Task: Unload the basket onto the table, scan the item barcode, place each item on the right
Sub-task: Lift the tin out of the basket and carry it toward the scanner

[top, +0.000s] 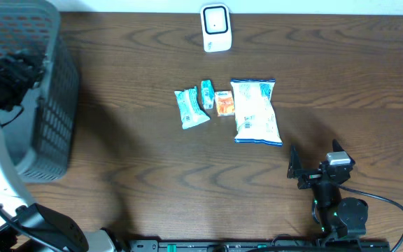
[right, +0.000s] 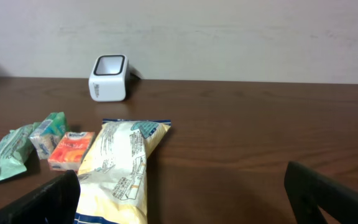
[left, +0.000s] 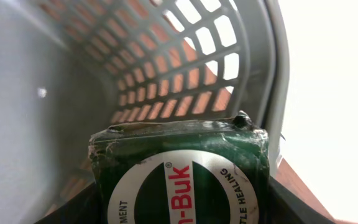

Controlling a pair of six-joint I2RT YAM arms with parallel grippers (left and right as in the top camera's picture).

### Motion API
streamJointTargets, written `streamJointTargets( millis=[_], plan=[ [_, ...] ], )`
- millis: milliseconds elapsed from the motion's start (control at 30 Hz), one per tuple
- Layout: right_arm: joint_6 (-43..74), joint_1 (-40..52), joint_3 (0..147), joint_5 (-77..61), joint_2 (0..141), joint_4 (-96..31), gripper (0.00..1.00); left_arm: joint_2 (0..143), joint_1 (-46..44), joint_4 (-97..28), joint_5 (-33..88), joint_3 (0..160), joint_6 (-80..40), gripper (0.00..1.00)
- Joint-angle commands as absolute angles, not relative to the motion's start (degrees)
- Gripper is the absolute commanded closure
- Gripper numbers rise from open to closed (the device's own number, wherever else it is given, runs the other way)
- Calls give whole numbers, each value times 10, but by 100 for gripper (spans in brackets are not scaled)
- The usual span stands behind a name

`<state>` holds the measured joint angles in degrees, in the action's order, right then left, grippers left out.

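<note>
The table by the orange pack's near end is bare, so my left gripper will go up over the basket's side and then down there to release the box (left: 179,168).
My left gripper (left: 182,210) is shut on a dark green box (left: 179,168) with a white round label reading "-Buk", held inside the grey basket (left: 166,68). In the overhead view that gripper (top: 9,73) is over the basket (top: 47,105) at the far left. The white barcode scanner (top: 215,28) stands at the table's back edge, also visible from the right wrist (right: 109,78). My right gripper (top: 317,168) rests near the front right, open with nothing in it (right: 188,199), just in front of a large yellow-white snack bag (right: 120,174).
Mid-table lie a teal packet (top: 191,108), a small teal packet (top: 207,93), a small orange pack (top: 224,103) and the large snack bag (top: 256,112). The basket's lattice walls close round the green box.
</note>
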<state>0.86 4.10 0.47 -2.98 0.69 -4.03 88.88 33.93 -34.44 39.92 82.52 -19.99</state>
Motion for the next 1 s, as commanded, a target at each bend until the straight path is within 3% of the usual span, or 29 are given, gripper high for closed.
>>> streamJointTargets(
  millis=[0,200,600,967],
  plan=[
    [12,44,4,-29,4,-42,1,883,280,-332,444,828,-211,48],
    [12,44,4,-29,4,-42,1,880,255,-274,405,829,-212,48],
    [12,44,4,-29,4,-42,1,830,305,-260,371,829,-255,48],
    [12,44,4,-29,4,-42,1,746,247,-140,540,829,-363,48]
  ],
)
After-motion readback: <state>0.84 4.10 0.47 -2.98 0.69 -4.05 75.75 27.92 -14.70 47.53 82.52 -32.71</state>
